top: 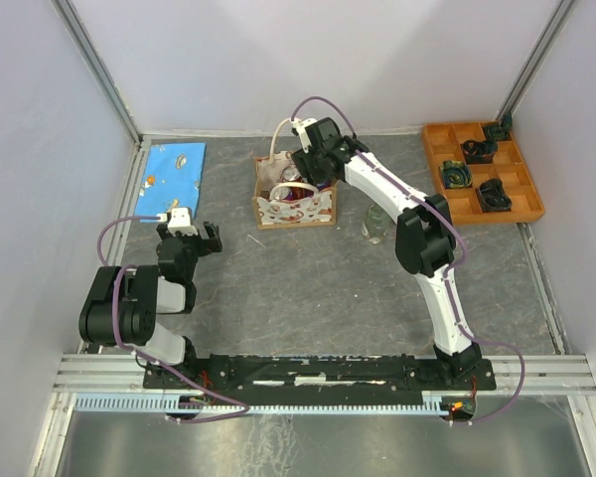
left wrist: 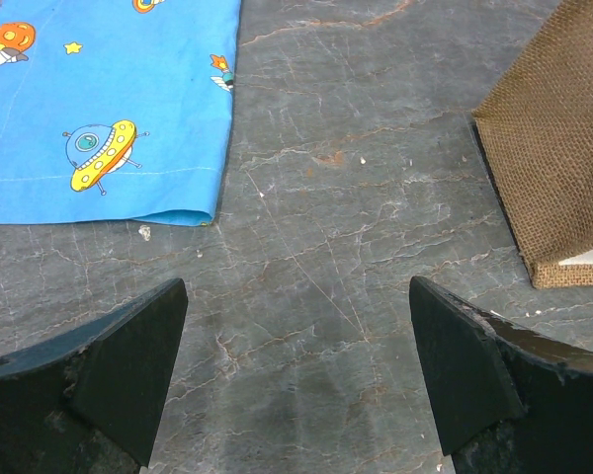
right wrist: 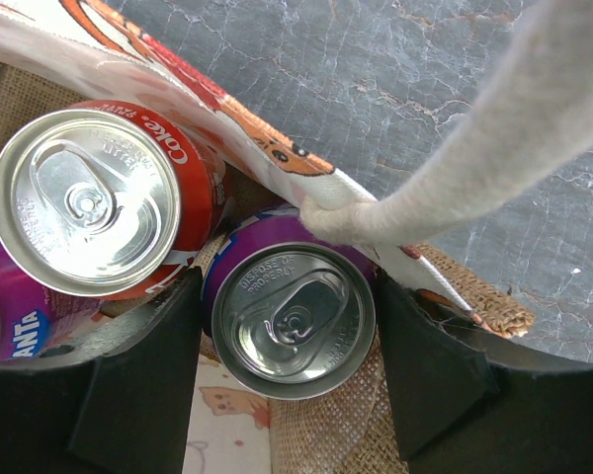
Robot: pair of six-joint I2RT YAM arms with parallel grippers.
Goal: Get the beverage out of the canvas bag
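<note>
The tabletop beside the jar is bare, so my right gripper should next rise from the bag [top: 296,204], cross toward the jar, lower and release the purple can there.
The canvas bag [top: 296,204] stands at the back middle of the table, with several cans inside. In the right wrist view a purple beverage can [right wrist: 295,321] sits upright in the bag's corner. My right gripper [right wrist: 289,296] reaches down into the bag [right wrist: 227,123], and its black fingers [right wrist: 148,375] press against both sides of that can. A red Coke can [right wrist: 84,197] stands beside it, and another purple can [right wrist: 5,316] shows at the left edge. A cream handle [right wrist: 474,168] arcs over the gripper. My left gripper [left wrist: 296,296] hovers open over bare table, left of the bag [left wrist: 558,148].
A blue cloth with cartoon prints [top: 174,169] lies at the back left. An orange compartment tray [top: 477,207] with dark parts sits at the back right. A clear drink bottle [top: 374,224] stands right of the bag, under the right arm. White walls enclose the table.
</note>
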